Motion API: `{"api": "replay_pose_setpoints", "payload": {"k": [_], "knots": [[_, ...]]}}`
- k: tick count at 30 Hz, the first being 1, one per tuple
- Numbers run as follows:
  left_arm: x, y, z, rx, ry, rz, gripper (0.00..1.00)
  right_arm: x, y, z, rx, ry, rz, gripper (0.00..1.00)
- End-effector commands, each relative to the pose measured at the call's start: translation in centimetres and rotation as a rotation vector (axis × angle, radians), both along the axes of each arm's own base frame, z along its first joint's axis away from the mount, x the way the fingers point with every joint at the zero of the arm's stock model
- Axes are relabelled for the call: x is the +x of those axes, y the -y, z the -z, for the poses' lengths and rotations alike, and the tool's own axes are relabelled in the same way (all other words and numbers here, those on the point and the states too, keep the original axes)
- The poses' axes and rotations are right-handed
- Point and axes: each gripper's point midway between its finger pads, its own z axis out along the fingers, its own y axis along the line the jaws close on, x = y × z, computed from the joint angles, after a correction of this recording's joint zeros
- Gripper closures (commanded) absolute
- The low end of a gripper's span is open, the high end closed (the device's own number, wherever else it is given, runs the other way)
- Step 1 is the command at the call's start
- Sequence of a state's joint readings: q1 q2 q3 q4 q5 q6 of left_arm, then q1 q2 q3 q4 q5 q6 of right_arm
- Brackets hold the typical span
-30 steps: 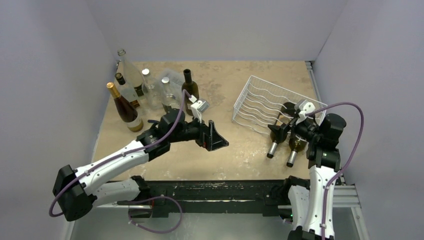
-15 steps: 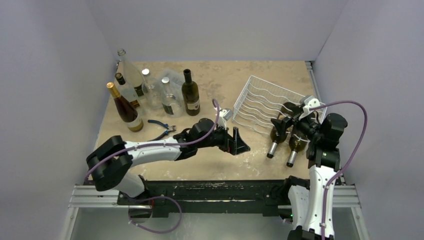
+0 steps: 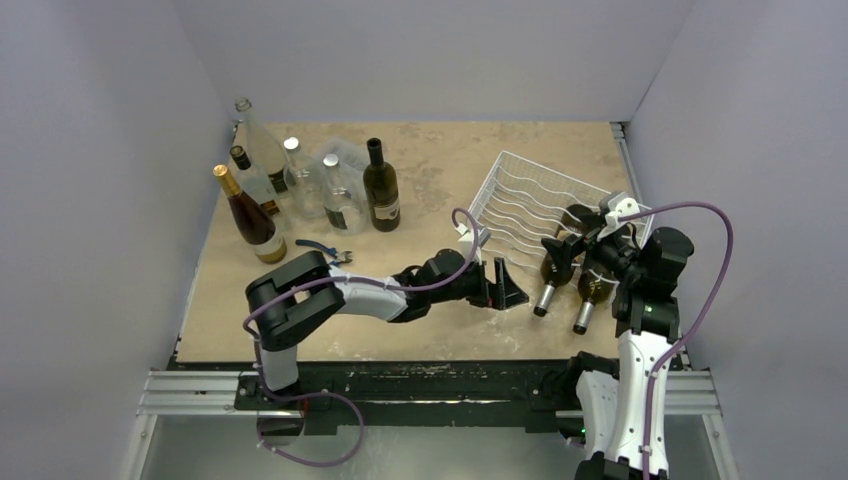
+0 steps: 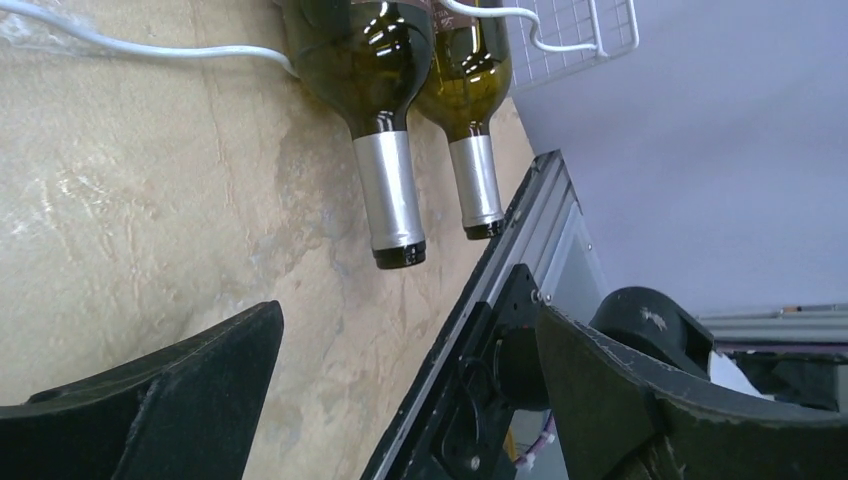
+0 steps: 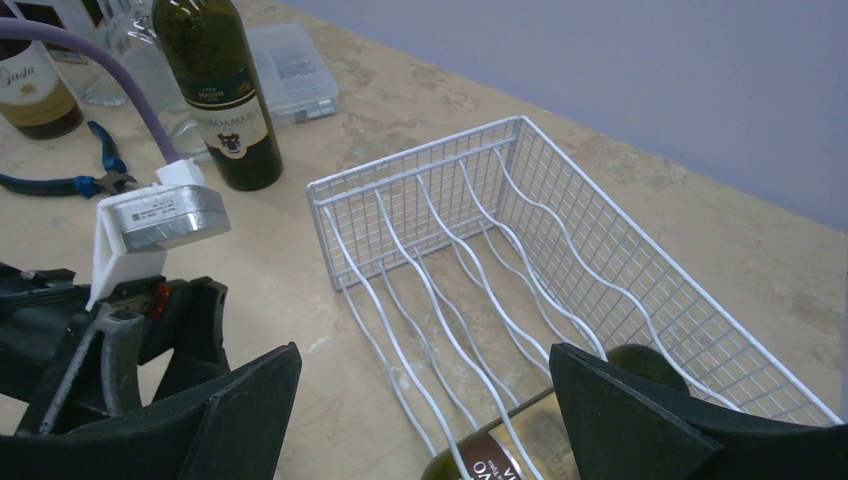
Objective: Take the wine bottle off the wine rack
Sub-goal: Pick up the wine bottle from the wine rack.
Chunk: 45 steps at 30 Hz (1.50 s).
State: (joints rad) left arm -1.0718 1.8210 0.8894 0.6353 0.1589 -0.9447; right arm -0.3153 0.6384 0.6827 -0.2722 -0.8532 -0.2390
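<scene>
The nearer bottle's silver neck [image 3: 545, 297] sticks out clear of the rack [image 3: 520, 200], so next my left gripper should slide to the right in the top view around it and close.
The white wire wine rack [image 3: 520, 200] lies tilted at the right of the table and also shows in the right wrist view [image 5: 500, 240]. Two dark green wine bottles lie on its near right part, silver-capped necks pointing to the near edge: the left bottle [image 3: 552, 268] and the right bottle [image 3: 592, 290]. Both show in the left wrist view, the left one [image 4: 372, 60] and the right one [image 4: 470, 70]. My left gripper [image 3: 505, 285] is open and empty, low over the table just left of the necks [image 4: 408, 330]. My right gripper [image 3: 568, 232] is open above the bottles' bodies [image 5: 425, 360].
Several upright bottles [image 3: 262, 185] and a dark bottle [image 3: 380, 190] stand at the back left beside a clear plastic box [image 3: 345, 155]. Blue pliers [image 3: 325, 250] lie by the left arm. The metal rail [image 3: 430, 378] runs along the near edge, close to the necks.
My left arm has stretched to the right across the table, bringing its open gripper up to the bottle necks. My right gripper has barely moved.
</scene>
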Motion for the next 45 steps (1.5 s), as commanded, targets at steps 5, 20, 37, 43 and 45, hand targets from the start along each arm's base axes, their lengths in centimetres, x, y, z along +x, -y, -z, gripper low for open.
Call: {"api": "replay_pose_setpoints", "payload": {"k": [5,20,37,43,45], "knots": [[2.4,3.7,-1.1,-0.170,-0.068,-0.144,0.10,0.1,0.2,-0.6,-0.010,0.029,0.010,0.01],[3.2,7.4,0.9,-0.186,-0.115,-0.206,0.17,0.0,0.2,-0.6,-0.016,0.032,0.008,0.01],[2.8,10.3,2.8,-0.189,-0.186,-0.172,0.33,0.0,0.2,-0.8,-0.020,0.039,0.009,0.01],[2.5,11.0,3.4,-0.197,-0.219,-0.154,0.40,0.0,0.2,-0.7,-0.021,0.039,0.010,0.01],[2.5,11.1,3.6,-0.201,-0.229,-0.155,0.42,0.0,0.2,-0.7,-0.021,0.039,0.010,0.01]]}}
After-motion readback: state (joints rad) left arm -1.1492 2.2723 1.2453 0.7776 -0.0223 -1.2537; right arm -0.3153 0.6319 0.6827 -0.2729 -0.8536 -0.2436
